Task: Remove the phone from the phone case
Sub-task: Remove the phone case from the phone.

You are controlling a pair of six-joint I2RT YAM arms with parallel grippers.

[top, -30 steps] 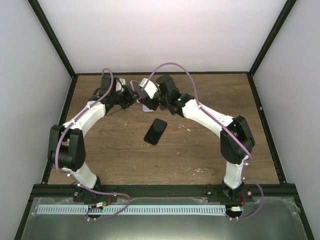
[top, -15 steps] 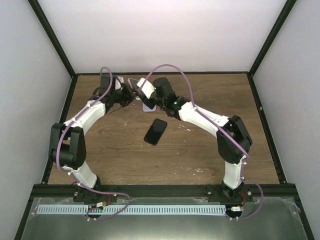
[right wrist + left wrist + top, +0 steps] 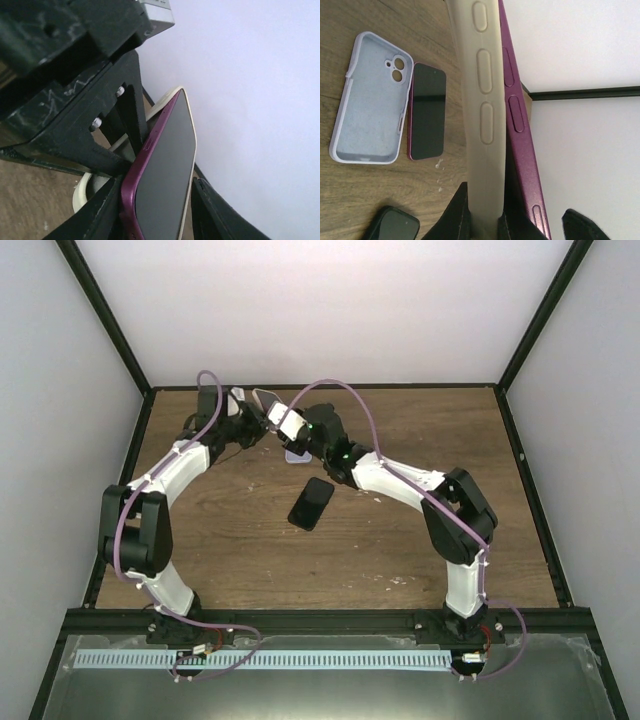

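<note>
Clear wood [image 3: 332, 82] beside the lavender case, opposite the second phone, lies below, so next my left gripper should lower and tilt the cream case [image 3: 484, 95] flat there and release it.
A maroon phone [image 3: 521, 125] sits partly out of a cream case [image 3: 484, 95]; the two are held in the air at the back of the table [image 3: 262, 400]. My left gripper [image 3: 485, 222] is shut on the edge of the cream case, with the phone's side peeled away from it on the right. My right gripper [image 3: 155, 215] is closed across the phone [image 3: 167, 170], one finger [image 3: 100, 210] on its maroon edge and the other [image 3: 215, 210] by the cream rim [image 3: 192, 150]. In the top view the left gripper [image 3: 245, 422] and the right gripper [image 3: 283, 423] meet there.
An empty lavender case [image 3: 370, 100] and a second maroon phone [image 3: 427, 112] lie side by side on the wood below. A black phone [image 3: 312, 503] lies mid-table and also shows in the left wrist view [image 3: 392, 226]. The back wall is close behind the grippers.
Both grippers have moved together towards the back left with the phone and case between them. The right arm has stretched further out.
</note>
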